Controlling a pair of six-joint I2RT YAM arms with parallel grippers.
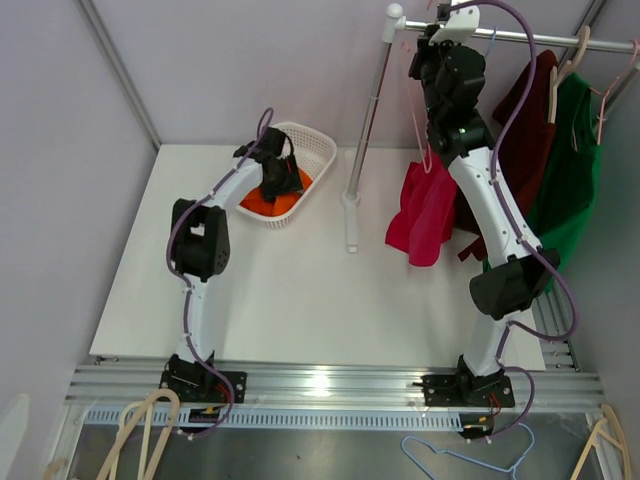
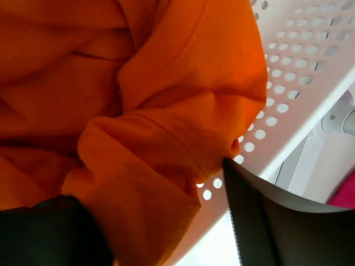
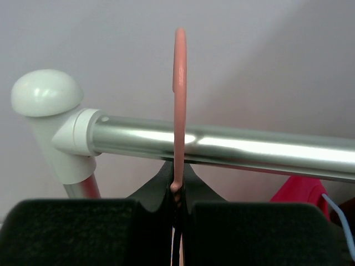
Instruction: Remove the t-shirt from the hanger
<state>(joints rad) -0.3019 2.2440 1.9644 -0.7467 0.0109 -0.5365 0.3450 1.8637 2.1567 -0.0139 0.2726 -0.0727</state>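
My right gripper is holding the hook, and the hook's bend still clears the rail's end with the cap (image 1: 413, 25) (image 3: 126, 134). It will next move down and to the left in the top view and release the hook on that end.
An orange t-shirt (image 1: 272, 203) (image 2: 138, 83) lies crumpled in the white basket (image 1: 316, 150) (image 2: 302, 72). My left gripper (image 1: 278, 180) (image 2: 150, 185) is down in the basket, open, jaws spread over a fold of the orange cloth without pinching it. High on the right, my right gripper (image 1: 443, 38) (image 3: 176, 191) is shut on the hook of a thin pink hanger (image 1: 417, 120) (image 3: 179, 83), right at the metal rail (image 1: 530, 40) (image 3: 249, 147). A crimson t-shirt (image 1: 425, 212) hangs on a blue hanger beside that empty pink one.
A dark red shirt (image 1: 525, 120) on a wooden hanger and a green shirt (image 1: 567, 170) on a pink one hang further right on the rail. The rack's post (image 1: 365, 120) stands right of the basket. Loose hangers (image 1: 140, 430) (image 1: 460, 460) lie below the table's near edge.
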